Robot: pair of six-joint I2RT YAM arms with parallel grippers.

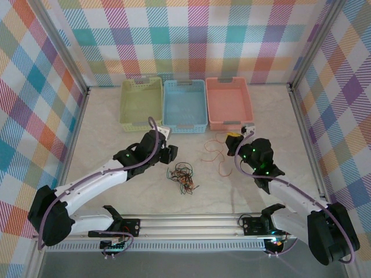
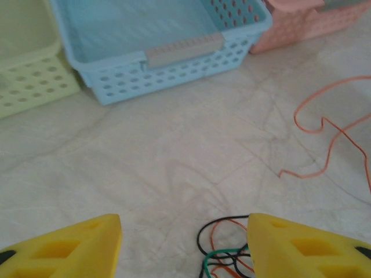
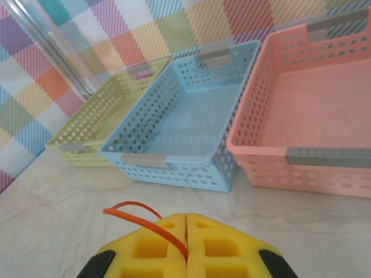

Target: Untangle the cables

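Observation:
The thin orange cable rises and swings outward in my right gripper over the blue basket (image 1: pixel 185 106) (image 3: pixel 184 120) next for release inside, since it trails apart from the tangle.
A small tangle of cables (image 1: pixel 181 176), black, green and orange-red, lies on the table in front of the baskets. My left gripper (image 1: pixel 169 155) hovers just behind and left of it, open. In the left wrist view its yellow fingers (image 2: pixel 69 249) stand wide apart with bare table between them, and the tangle (image 2: pixel 223 252) lies against the inside of the right finger. My right gripper (image 3: pixel 186 223) is shut on a thin orange cable (image 3: pixel 145 215) that loops out to its left. That orange cable (image 1: pixel 214 153) trails loosely over the table from the right gripper (image 1: pixel 234 141).
Three baskets stand in a row at the back: green (image 1: pixel 141 103), blue (image 1: pixel 185 105) and pink (image 1: pixel 229 102). The blue basket's near rim (image 2: pixel 174 52) is a short way ahead of the left gripper. Plaid walls enclose the table on three sides.

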